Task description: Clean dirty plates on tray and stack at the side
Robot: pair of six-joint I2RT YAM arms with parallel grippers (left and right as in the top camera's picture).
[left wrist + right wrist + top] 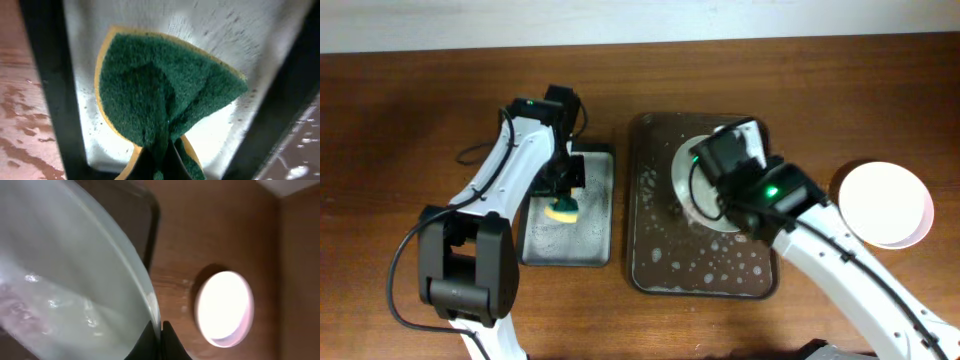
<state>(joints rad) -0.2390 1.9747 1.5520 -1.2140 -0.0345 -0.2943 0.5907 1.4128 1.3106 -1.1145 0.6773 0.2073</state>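
Note:
My left gripper should next lower the green and yellow sponge (160, 90), already between the grey basin's dark rims, to the basin's bottom and release it.
My right gripper (720, 190) is shut on the rim of a white plate (692, 185) over the dark brown tray (655, 260), which is wet with suds. In the right wrist view the plate (75, 280) fills the left and the fingers (161, 332) pinch its edge. A faintly pinkish plate (883, 203) sits on the table at the right; it also shows in the right wrist view (223, 307). My left gripper (563, 195) is shut on a green and yellow sponge (160, 90) over the grey basin (595, 230).
The grey basin (50, 90) has dark raised rims on both sides of the sponge. The wooden table (400, 120) extends to the left and back. A pale wall edge (620, 20) runs along the far side.

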